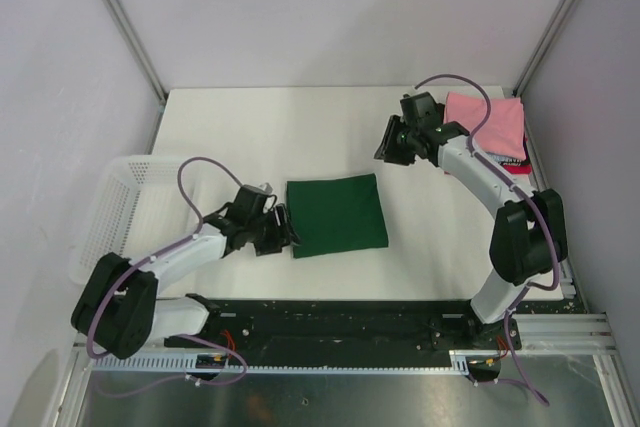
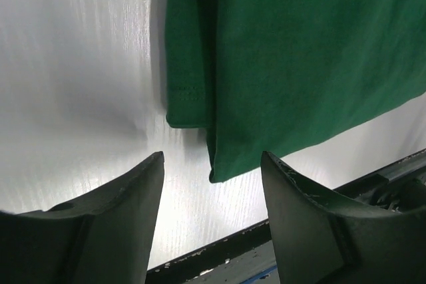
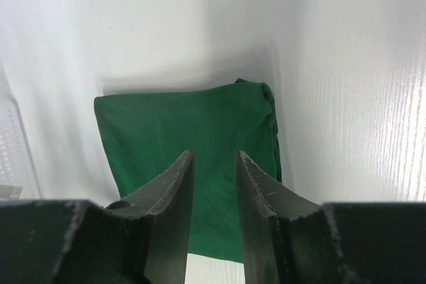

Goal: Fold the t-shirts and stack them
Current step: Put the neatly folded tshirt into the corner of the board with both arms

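My left gripper should next move down over the green shirt's near corner [image 1: 296, 253] [image 2: 219, 172] on the basket side and then close, because that corner points between its open fingers.
A dark green t-shirt [image 1: 335, 214] lies folded into a flat square at the middle of the table. My left gripper [image 1: 280, 232] is low at its near left corner, open and empty. In the left wrist view the shirt's corner [image 2: 219, 157] lies just ahead of the gap between the fingers [image 2: 212, 164]. My right gripper [image 1: 390, 147] hovers above the table behind the shirt's right side, with its jaws a little apart and empty. The right wrist view looks down on the green shirt [image 3: 166, 124] past the gripper [image 3: 215, 157]. A folded pink shirt [image 1: 488, 122] lies at the back right on a red one [image 1: 520, 163]. A black shirt shows in the stack under the pink one.
A white mesh basket [image 1: 105, 212] stands at the table's left edge beside the left arm. A black rail [image 1: 400, 312] runs along the table's near edge. Grey walls and metal posts close in the back and sides.
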Available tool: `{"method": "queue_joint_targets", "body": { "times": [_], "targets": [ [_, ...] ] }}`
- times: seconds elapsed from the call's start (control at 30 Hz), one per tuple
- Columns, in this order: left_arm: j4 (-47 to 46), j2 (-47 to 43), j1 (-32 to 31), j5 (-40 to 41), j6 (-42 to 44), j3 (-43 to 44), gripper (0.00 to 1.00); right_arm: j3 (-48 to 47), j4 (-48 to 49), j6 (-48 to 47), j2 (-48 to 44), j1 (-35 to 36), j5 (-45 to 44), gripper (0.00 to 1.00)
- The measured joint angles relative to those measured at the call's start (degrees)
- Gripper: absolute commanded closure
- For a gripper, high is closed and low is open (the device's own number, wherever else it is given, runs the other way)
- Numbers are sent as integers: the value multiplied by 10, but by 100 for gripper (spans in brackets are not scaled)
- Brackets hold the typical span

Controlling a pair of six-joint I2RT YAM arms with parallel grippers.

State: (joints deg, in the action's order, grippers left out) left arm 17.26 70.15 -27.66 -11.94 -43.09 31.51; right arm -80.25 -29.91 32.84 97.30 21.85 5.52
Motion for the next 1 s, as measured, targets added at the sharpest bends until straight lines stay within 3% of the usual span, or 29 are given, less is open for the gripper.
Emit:
{"method": "queue_joint_targets", "body": {
  "times": [0.13,0.3,0.37,0.53,0.57,0.73,1.0],
  "targets": [
    [-8,32,-9,0,-5,5,39,0,-10,-3,-14,-4,-3,64],
    [-20,87,-12,0,-6,33,50,7,-18,-4,-17,-12,-3,64],
    [-29,108,-12,-3,-7,45,59,8,-22,-4,-17,-15,-3,65],
    [-48,136,-12,-2,-18,54,94,8,-21,-4,-18,-23,-3,63],
    [-49,138,-12,-2,-20,54,97,8,-19,-4,-18,-25,-2,63],
    [-49,123,7,9,-35,45,100,8,-14,-6,-18,-51,-6,63],
    [27,8,134,64,-8,18,100,7,-10,-21,3,-103,-77,63]
  ]
}}
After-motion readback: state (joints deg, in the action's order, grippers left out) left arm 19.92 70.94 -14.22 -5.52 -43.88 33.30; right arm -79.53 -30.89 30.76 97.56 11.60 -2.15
